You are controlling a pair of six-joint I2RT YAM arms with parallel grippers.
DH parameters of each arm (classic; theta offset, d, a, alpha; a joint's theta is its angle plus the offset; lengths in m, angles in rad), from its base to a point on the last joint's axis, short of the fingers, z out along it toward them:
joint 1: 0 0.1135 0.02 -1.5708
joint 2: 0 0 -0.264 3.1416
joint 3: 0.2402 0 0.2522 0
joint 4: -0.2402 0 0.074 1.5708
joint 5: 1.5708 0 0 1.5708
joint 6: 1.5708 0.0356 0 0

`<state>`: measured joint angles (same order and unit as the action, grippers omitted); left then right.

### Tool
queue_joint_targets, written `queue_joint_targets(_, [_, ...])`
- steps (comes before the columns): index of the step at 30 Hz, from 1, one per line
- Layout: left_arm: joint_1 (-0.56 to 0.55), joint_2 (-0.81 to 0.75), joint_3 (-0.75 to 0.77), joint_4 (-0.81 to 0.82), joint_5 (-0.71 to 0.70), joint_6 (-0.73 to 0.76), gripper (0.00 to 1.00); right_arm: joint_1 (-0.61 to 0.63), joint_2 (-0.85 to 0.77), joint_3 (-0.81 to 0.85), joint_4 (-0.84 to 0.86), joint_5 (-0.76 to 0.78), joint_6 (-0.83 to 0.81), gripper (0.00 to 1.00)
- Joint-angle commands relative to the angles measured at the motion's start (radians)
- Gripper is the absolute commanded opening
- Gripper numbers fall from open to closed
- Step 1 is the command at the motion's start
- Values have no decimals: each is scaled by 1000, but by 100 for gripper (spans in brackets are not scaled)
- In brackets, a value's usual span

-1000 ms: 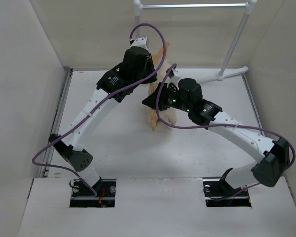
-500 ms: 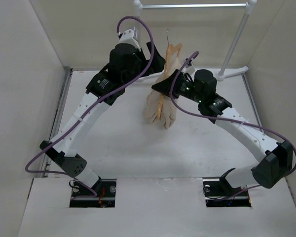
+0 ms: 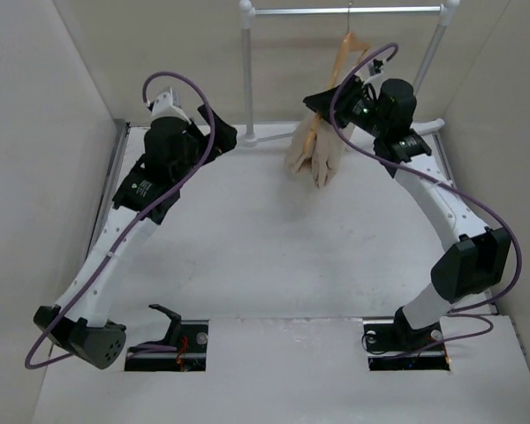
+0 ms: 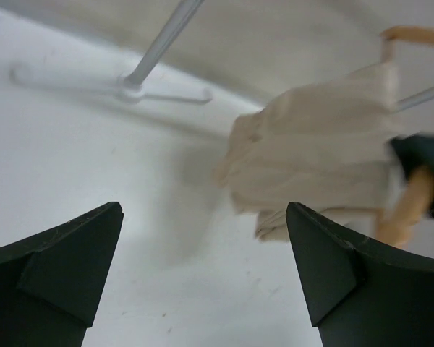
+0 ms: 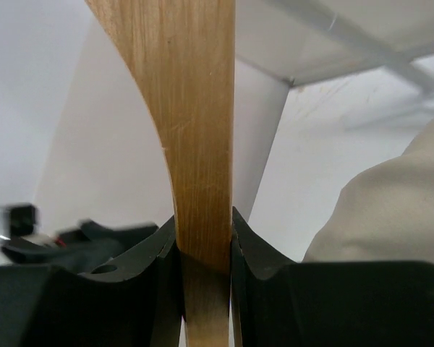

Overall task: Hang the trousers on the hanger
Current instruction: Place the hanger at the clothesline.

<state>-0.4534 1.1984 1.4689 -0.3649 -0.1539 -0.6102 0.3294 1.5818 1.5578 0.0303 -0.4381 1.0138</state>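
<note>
Outward and to the right of my right gripper in the top view is the bar's bare part, so I will carry the hanger there and release it.
The beige trousers hang folded over the light-orange wooden hanger, above the table at the back right. My right gripper is shut on the hanger's sloping arm, and the wood sits tight between both fingers. The hanger's thin hook reaches up to the rail's metal bar; whether it rests on the bar is unclear. My left gripper stands open and holds nothing, well to the left of the trousers. Its fingertips are spread wide over bare table.
The white garment rail has a left post, a slanted right post and feet on the table. White walls close in the table on the left, right and back. Purple cables loop over both arms.
My left gripper has opened, let go of the trousers and drawn back to the left. My right arm has carried the hanger with the trousers up and back to the rail.
</note>
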Motion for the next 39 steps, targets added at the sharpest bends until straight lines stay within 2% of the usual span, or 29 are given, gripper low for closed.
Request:
queue_joint_targets(1, [23, 0, -145, -28, -1, -34, 100, -63, 23, 136, 123, -28, -26, 5])
queue_joint_targets(7, [45, -31, -353, 17, -6, -39, 100, -157, 116, 234, 88, -37, -18, 5])
queue_joint_targets(13, [42, -31, -458, 63, 2, -52, 100, -209, 179, 303, 46, -51, -20, 6])
queue_joint_targets(22, [28, -2, -472, 86, 5, -71, 100, -241, 208, 263, 36, -51, -20, 6])
queue_joint_targets(34, [34, 20, -472, 95, 17, -91, 100, -267, 231, 240, 17, -45, -18, 12])
queue_joint_targets(39, [29, 29, -469, 99, 17, -94, 100, -267, 227, 205, 16, -31, -20, 23])
